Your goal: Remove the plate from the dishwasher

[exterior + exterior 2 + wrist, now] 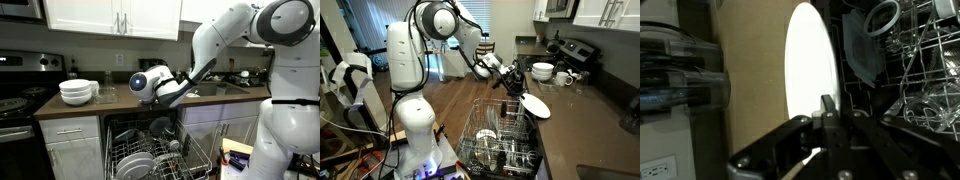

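Observation:
The still tilted plate eases outward past the counter edge next, as the brown counter lies outward of my gripper. Then my gripper lays the plate flat and releases the plate's rim.
My gripper (519, 92) is shut on the rim of a round white plate (536, 106) and holds it tilted over the edge of the brown counter, beside the pulled-out rack (500, 140) of the dishwasher. In the wrist view the plate (810, 70) stands on edge as a bright oval, with the gripper (829, 118) pinching its lower rim. In an exterior view the gripper (163, 120) hangs at counter height, above the dark dishwasher cavity (128, 128). More white plates (135, 165) stand in the grey wire rack (195, 160) below it.
Stacked white bowls (77, 92) sit on the brown counter (115, 102) and also show in an exterior view (542, 72), beside mugs (566, 78). A stove (20, 95) stands beyond them. The rack holds glasses and dishes (925, 80). White cabinets hang above.

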Robot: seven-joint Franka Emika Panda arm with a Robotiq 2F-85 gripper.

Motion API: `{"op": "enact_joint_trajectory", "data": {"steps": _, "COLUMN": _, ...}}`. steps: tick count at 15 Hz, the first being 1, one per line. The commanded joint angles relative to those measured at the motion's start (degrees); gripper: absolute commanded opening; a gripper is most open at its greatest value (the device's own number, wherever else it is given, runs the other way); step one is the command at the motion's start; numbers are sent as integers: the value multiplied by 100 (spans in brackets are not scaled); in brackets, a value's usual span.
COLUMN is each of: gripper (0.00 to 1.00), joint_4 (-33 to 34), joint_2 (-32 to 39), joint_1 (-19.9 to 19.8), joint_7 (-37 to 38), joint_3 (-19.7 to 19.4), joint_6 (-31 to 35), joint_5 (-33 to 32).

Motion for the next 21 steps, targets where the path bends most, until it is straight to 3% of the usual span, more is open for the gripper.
{"op": "enact_joint_trajectory", "data": {"steps": 1, "gripper": 3, "joint_4": 270, "joint_2": 251, "joint_1": -166, "joint_7": 239, "joint_3": -81, "joint_6": 247, "joint_5": -576}}
{"op": "enact_joint_trajectory", "data": {"steps": 5, "gripper": 3, "joint_4": 579, "joint_2": 527, "joint_1": -306, "joint_7": 297, "joint_3": -200, "joint_6": 523, "joint_5": -873}}
{"op": "enact_joint_trajectory", "data": {"steps": 14, "gripper": 6, "joint_4": 1016, "joint_2": 913, "joint_1": -462, "joint_7": 85, "joint_3": -215, "joint_6": 700, "joint_5": -482}}
{"op": "enact_joint_trajectory", "data": {"steps": 18, "gripper": 15, "joint_4": 1046, "joint_2": 985, "joint_1": -471, "joint_7": 72, "joint_3": -216, "joint_6": 758, "joint_5": -406}}
{"op": "enact_joint_trajectory", "data": {"steps": 21, "gripper": 14, "joint_4": 1050, "joint_2": 1080, "joint_1": -485, "joint_7": 62, "joint_3": -227, "joint_6": 849, "joint_5": -324}}
